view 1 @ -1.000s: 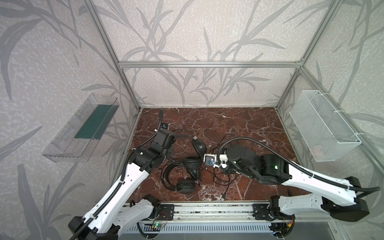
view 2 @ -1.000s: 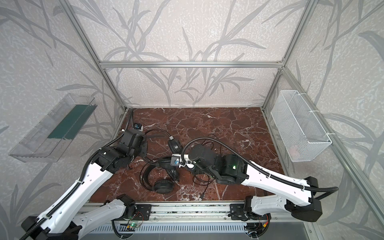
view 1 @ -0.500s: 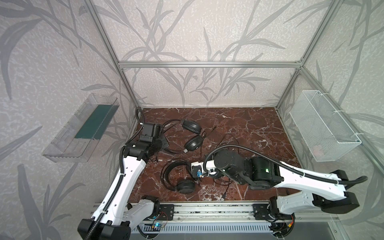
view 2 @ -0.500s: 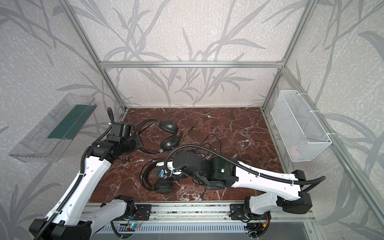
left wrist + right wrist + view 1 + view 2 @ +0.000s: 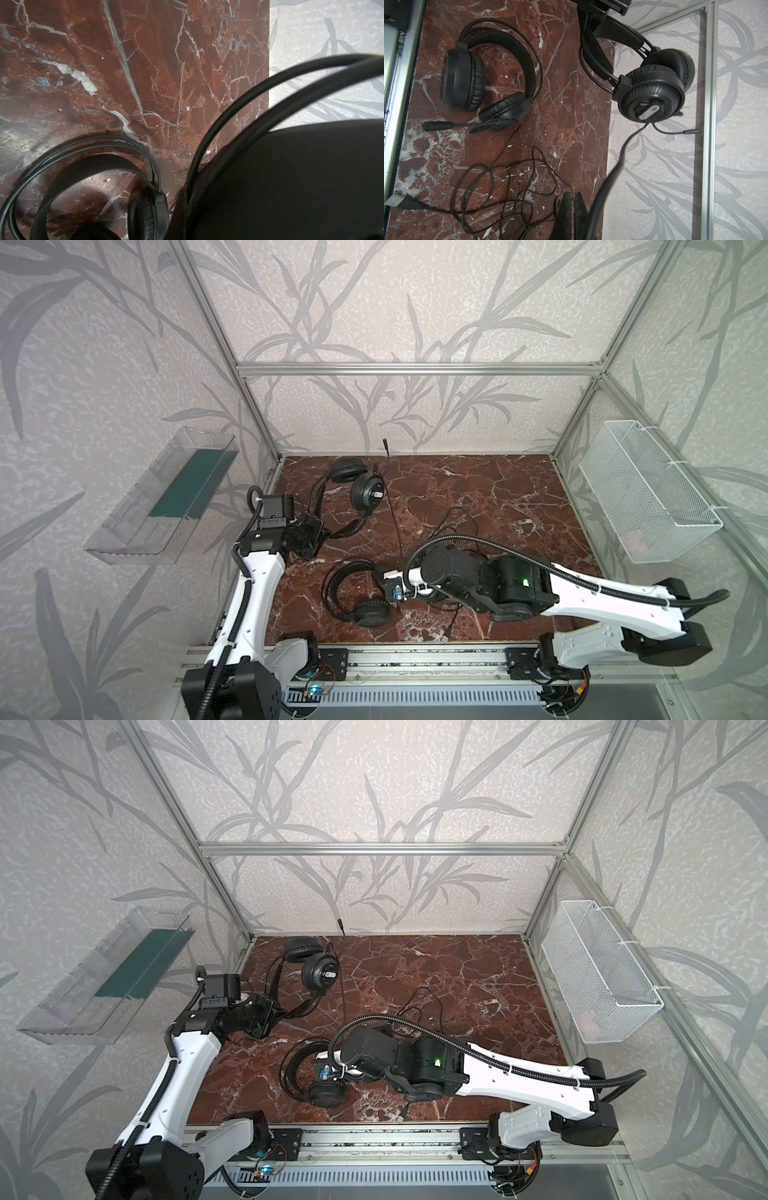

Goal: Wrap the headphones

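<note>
My right gripper should next move down and outward and let go of the cable beside the slack of the cable loops, because their outer edge is below and outward of the gripper.
One of the headphones (image 5: 365, 495) hangs raised at the back left, with a ridged earcup (image 5: 652, 97), a padded cup behind it and a mic boom pointing up. My left gripper (image 5: 319, 531) is shut on its headband (image 5: 270, 83). Its cable (image 5: 392, 526) runs taut to my right gripper (image 5: 395, 595). That gripper's fingers (image 5: 566, 207) are pressed together with the cable (image 5: 604, 193) alongside them. The second headphones (image 5: 357, 593) lie flat on the marble near the front, just left of the right gripper, and also show in the wrist views (image 5: 463, 81) (image 5: 147, 214).
Loose cable loops (image 5: 508, 187) and a USB plug (image 5: 446, 635) lie under and around the right arm. A white wire basket (image 5: 648, 506) hangs on the right wall and a clear tray (image 5: 166, 497) on the left wall. An aluminium rail (image 5: 415, 659) borders the front.
The left gripper has carried its headset from the middle up and away to the back left. The right gripper has moved left towards the front headset, and the cable between them has pulled straight.
</note>
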You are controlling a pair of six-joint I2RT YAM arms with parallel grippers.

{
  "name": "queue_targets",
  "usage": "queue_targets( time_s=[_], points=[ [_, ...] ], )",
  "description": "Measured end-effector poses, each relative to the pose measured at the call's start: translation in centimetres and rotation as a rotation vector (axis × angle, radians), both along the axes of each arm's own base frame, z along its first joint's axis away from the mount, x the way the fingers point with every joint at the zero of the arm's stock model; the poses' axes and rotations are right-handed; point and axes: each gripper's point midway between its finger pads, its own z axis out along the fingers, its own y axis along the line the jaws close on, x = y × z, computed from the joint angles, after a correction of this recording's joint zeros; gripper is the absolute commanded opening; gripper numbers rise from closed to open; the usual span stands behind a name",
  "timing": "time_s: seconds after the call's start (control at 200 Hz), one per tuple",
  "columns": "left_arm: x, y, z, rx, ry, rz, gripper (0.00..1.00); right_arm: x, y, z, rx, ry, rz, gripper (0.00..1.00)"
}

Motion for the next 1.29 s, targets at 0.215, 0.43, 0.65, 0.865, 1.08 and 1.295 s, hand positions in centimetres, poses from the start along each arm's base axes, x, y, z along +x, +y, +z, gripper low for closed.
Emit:
queue_targets(
  time_s=[0.215, 0.43, 0.65, 0.865, 1.08, 1.295],
  points=[
    [0.3, -0.1, 0.7, -0.021, -0.022, 0.007, 0.0, 0.5, 1.2, -1.2, -0.015, 0.015, -0.001, 0.0],
    [-0.3, -0.2, 0.5, -0.095, -0.031, 0.046, 0.0, 7.3, -3.3, -2.4, 0.241, 0.18, -0.267, 0.0],
    [-0.1, 0.1, 1.7, -0.154, -0.042, 0.076, 0.0, 10.1, -2.7, -8.5, 0.415, 0.446, -0.393, 0.21],
    [0.1, 0.2, 3.0, -0.163, -0.065, 0.077, 0.0, 16.2, -4.2, -13.6, 0.51, 0.631, -0.601, 0.38],
    [-0.4, 0.2, 3.9, -0.157, -0.055, 0.07, 0.0, 17.1, -2.7, -16.0, 0.521, 0.713, -0.597, 0.45],
    [0.4, 0.2, 6.3, -0.125, -0.112, 0.031, 0.0, 19.6, -4.0, -19.1, 0.495, 0.73, -0.651, 0.49]
  ],
)
